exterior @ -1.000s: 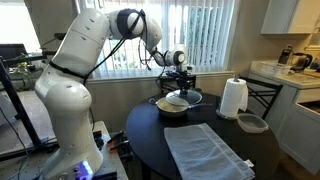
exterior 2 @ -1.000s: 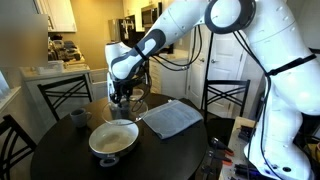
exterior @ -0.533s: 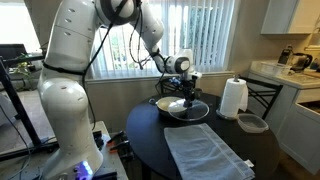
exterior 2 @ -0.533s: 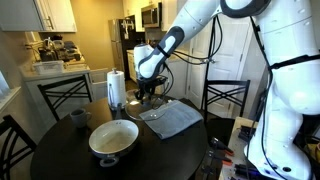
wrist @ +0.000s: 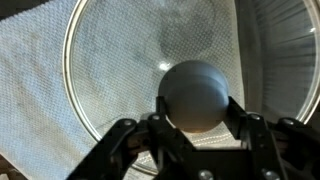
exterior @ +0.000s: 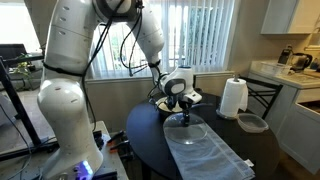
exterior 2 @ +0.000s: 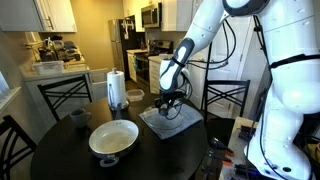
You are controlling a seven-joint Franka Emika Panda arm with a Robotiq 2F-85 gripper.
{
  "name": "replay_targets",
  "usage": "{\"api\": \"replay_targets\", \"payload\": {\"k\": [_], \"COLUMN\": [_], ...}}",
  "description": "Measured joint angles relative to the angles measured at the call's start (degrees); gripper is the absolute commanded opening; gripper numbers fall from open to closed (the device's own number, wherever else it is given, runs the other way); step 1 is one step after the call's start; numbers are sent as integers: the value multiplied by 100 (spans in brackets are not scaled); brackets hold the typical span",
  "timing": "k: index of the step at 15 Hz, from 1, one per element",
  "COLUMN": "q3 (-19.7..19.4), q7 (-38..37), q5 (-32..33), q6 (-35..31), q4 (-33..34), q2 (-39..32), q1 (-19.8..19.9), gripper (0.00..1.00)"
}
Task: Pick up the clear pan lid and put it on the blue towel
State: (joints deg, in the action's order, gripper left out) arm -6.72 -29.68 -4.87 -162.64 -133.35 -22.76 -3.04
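Observation:
The gripper moves down and away from the pan, farther over the towel, next, since dark table still shows through the glass past the towel's edge.
My gripper (wrist: pixel 197 112) is shut on the dark round knob of the clear pan lid (wrist: pixel 110 60). The lid's metal rim circles wide in the wrist view, with the blue towel (wrist: pixel 40 70) showing through and around the glass. In both exterior views the gripper (exterior: pixel 187 106) (exterior 2: pixel 170 100) holds the lid (exterior: pixel 187 124) (exterior 2: pixel 171 116) low over the end of the towel (exterior: pixel 205 150) (exterior 2: pixel 158 125) nearest the pan. I cannot tell whether the lid touches the cloth.
A pan without its lid (exterior: pixel 165 102) (exterior 2: pixel 113 138) stands on the round dark table (exterior: pixel 145 140). A white paper towel roll (exterior: pixel 233 98) (exterior 2: pixel 117 88) and a clear plastic container (exterior: pixel 252 123) stand to the side. A dark cup (exterior 2: pixel 78 118) sits near a chair.
My gripper has carried the lid away from the pan and down over the towel. The pan stays in place, now uncovered.

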Motion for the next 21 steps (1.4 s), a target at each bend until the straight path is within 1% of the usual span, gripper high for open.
{"api": "replay_targets", "payload": {"k": [2, 7, 12, 13, 14, 16, 17, 18, 21], "q3": [0, -73, -315, -365, -410, -474, -494, -508, -509], "q7": [0, -10, -34, -35, -36, -47, -48, -50, -59], "q5": [-179, -216, -332, -332, -332, -332, -332, -332, -332], "q6": [-127, -74, -56, -34, 15, 143, 226, 311, 480], "q4": [-6, 203, 292, 311, 344, 439, 510, 579, 734], "q2": [-130, -507, -697, -700, -701, -700, -700, -699, -700], "q1": [57, 27, 26, 21, 10, -31, -59, -92, -170], "gripper": [33, 33, 33, 83, 84, 96, 99, 100, 100]}}
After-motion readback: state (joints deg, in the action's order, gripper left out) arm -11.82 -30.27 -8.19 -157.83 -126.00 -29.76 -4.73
